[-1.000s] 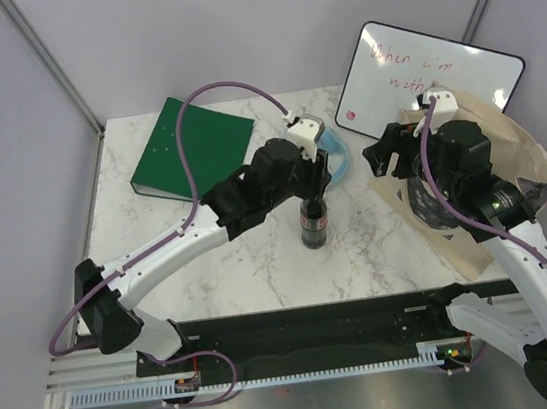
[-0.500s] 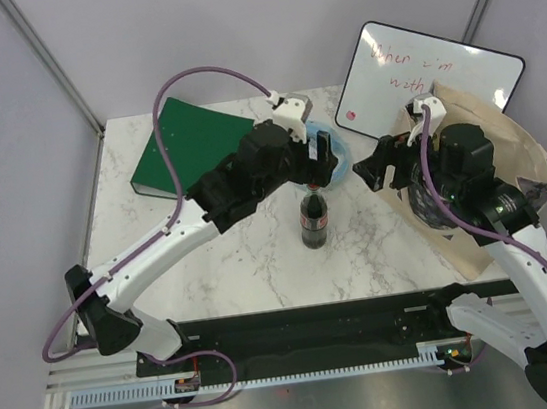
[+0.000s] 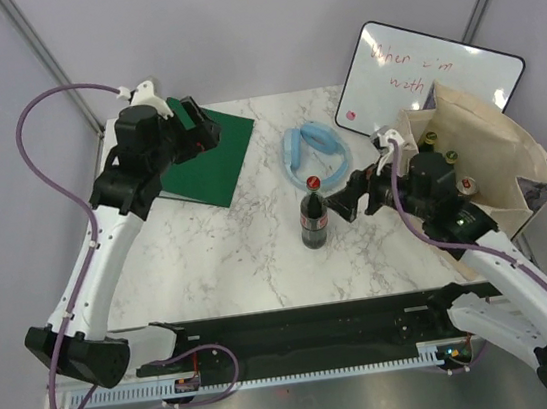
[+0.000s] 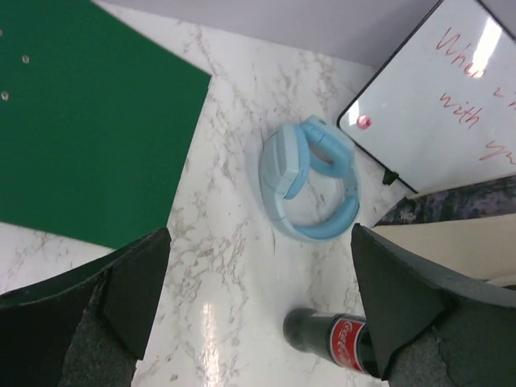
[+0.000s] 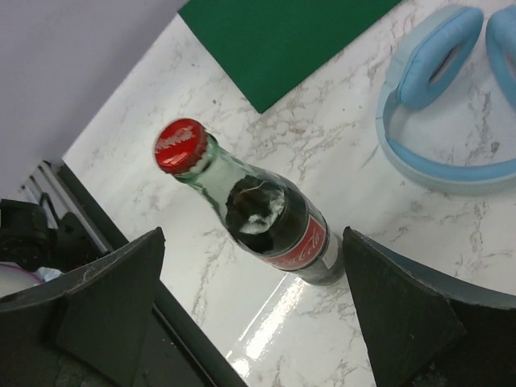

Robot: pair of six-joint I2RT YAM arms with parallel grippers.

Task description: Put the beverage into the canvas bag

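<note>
Next, the right gripper moves down and across around the bottle's dark shoulder point(image 3: 312, 206) point(image 5: 256, 211), since that part lies below the gripper and to its left in the top view.
The beverage, a dark cola bottle point(image 3: 313, 223) with a red cap point(image 3: 313, 181), stands upright on the marble table, free of both grippers. My right gripper point(image 3: 350, 200) hovers just right of it, open; in the right wrist view the bottle point(image 5: 278, 219) sits ahead of and between the wide fingers point(image 5: 113, 310). My left gripper point(image 3: 194, 134) is open, high over the green binder at the back left; its view shows the bottle point(image 4: 343, 345) low by the right finger point(image 4: 403, 302). The canvas bag point(image 3: 493, 150) stands tan and open at the right, with bottle tops point(image 3: 430, 139) inside.
A green binder point(image 3: 208, 153) lies at the back left. Light blue headphones point(image 3: 313, 149) lie behind the bottle. A whiteboard point(image 3: 427, 68) with red writing leans at the back right, next to the bag. The black base rail point(image 3: 300, 327) runs along the near edge.
My left gripper opened, let go of the bottle's neck and swung up to the back left. My right gripper moved from the bag towards the bottle and opened wider.
</note>
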